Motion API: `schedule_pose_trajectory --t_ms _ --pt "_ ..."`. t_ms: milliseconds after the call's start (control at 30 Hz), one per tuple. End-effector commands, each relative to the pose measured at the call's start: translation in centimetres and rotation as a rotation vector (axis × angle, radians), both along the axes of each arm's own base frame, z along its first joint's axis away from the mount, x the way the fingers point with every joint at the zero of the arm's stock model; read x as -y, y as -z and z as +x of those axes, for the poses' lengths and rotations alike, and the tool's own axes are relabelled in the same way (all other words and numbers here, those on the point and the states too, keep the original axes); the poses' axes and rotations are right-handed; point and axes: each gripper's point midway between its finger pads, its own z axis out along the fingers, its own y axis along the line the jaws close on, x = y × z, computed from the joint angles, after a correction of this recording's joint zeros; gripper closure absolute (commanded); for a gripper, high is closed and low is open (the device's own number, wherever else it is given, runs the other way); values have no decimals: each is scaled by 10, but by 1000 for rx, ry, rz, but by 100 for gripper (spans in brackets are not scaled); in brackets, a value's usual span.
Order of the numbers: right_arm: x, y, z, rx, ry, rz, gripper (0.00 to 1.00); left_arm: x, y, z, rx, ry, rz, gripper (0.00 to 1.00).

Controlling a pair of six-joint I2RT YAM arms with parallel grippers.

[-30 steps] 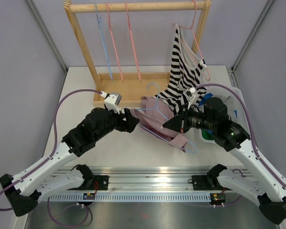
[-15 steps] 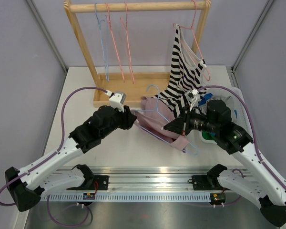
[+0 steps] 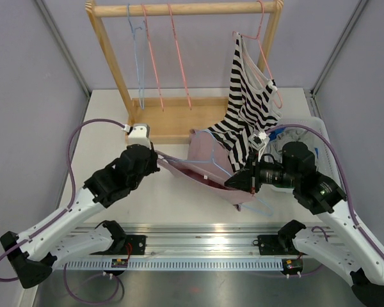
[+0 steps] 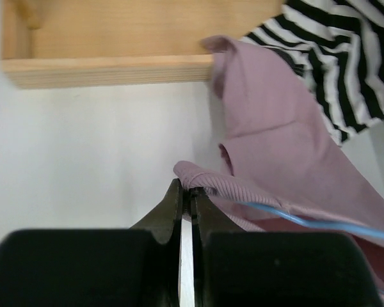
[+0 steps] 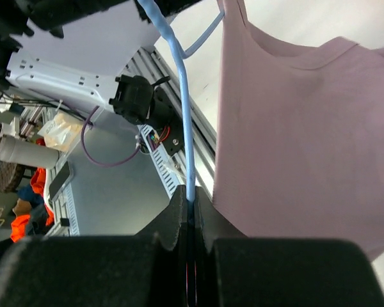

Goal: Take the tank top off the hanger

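I need my right gripper to take the blue hanger up and outward next to the rack's top bar [image 3: 195, 8] and release it where the bar is bare beside empty hangers.
A pink tank top [image 3: 208, 171] hangs stretched between my two grippers, low over the middle of the table, with a light blue hanger [image 3: 261, 206] threaded through it. My left gripper [image 3: 157, 157] is shut on the tank top's ribbed hem edge [image 4: 201, 176], at the garment's left end. The blue hanger wire [image 4: 307, 222] runs out of the fabric just right of that grip. My right gripper [image 3: 235, 183] is shut on the hanger wire [image 5: 182, 109], and the pink tank top [image 5: 294, 141] drapes beside it on the right. Left gripper [image 4: 187, 189] and right gripper [image 5: 191, 196] both show their tips pressed together.
A wooden rack [image 3: 185, 9] stands at the back with several empty pink and blue hangers. A black-and-white striped top [image 3: 246, 102] hangs from its right end, trailing down beside the pink one. The rack's wooden base [image 4: 115, 38] lies just beyond my left gripper. A white bin [image 3: 310, 128] sits at right.
My left gripper has shut on the tank top's edge and drawn back to the left, pulling the fabric taut. The right gripper has shifted slightly right and down with the hanger.
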Motion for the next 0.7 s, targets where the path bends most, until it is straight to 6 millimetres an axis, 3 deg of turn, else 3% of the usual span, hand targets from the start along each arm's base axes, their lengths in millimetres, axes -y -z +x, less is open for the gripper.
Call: schedule_pose_trajectory --t_ms 0,267,333,367,400,467,500,533,567,633,667 --pt "5 -14 -33 87 -137 40 100 -59 -30 8 54 -288 41 100" --pt "25 -46 -60 293 -161 110 100 -55 -31 0 2 -232 13 100" --pt "27 -52 -61 332 -151 138 100 -28 -34 -5 -17 -84 -46 100" --pt "27 -65 -64 392 -159 185 100 -16 -32 -8 -24 -9 -51 100" --pt "26 -69 -66 399 -164 211 100 16 -40 -17 -25 160 -131 100" --pt "29 -85 -63 464 -125 261 100 46 -46 -33 -19 345 -217 100" --pt "30 -91 -59 477 -87 281 100 67 -52 -51 -11 489 -300 100" --pt "35 -95 -43 487 17 290 100 74 -52 -59 -13 539 -335 100" --pt "40 -117 -43 561 58 366 100 80 -53 -66 -22 575 -378 100" --pt "43 -124 -27 601 152 436 100 92 -50 -87 -19 694 -440 100" --pt "51 -159 -36 728 162 577 100 101 -58 -103 -5 799 -488 100"
